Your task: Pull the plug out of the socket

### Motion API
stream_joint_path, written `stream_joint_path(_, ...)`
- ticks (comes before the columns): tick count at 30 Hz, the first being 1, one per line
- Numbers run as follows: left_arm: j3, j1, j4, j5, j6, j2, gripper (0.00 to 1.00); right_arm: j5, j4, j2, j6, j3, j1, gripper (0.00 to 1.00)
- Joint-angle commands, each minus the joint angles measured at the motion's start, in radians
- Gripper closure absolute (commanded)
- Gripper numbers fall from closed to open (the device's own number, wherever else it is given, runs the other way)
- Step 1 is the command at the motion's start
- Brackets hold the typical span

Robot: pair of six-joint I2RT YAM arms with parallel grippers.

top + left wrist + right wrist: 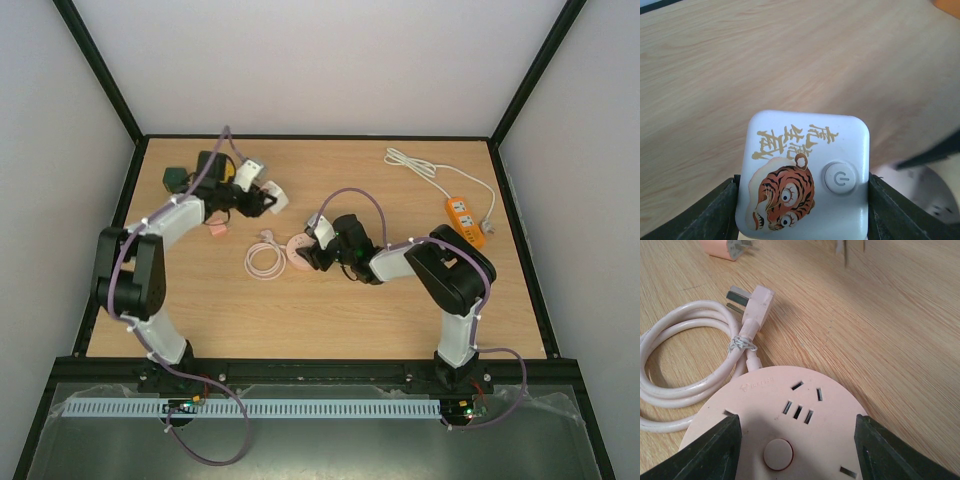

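Observation:
My left gripper lowers the plug to the left in the top view next, since the wood by the yellow block lies below the gripper on that side.
The plug (805, 150) is a white cube with a tiger picture and a power button. My left gripper (802, 205) is shut on it, one finger on each side, and holds it above the wood. From above, the plug (278, 194) hangs at the back left, apart from the socket. The socket (790, 405) is a round pink disc lying flat, with nothing in its slots. My right gripper (796, 432) stands part open, with its fingertips (730, 435) over the disc's top on both sides. From above, that gripper (308, 254) is at the socket (296, 246).
The socket's pink cord (263, 260) lies coiled to its left and ends in its own plug (757, 300). A small pink adapter (215, 230) is nearby. An orange power strip (465, 220) with a white cord (415, 165) lies back right. A green block (173, 178) sits back left.

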Motion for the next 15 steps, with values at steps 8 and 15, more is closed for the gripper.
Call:
stream_joint_path(8,0.199,0.197,-0.075,0.259,-0.154,0.271,0.92,0.013,-0.261,-0.001,0.0,0.004,-0.021,0.38)
stream_joint_path(15,0.21,0.251,-0.1,0.277,-0.177,0.344,0.75,-0.013,-0.339,-0.079,-0.03,0.018,-0.051,0.28)
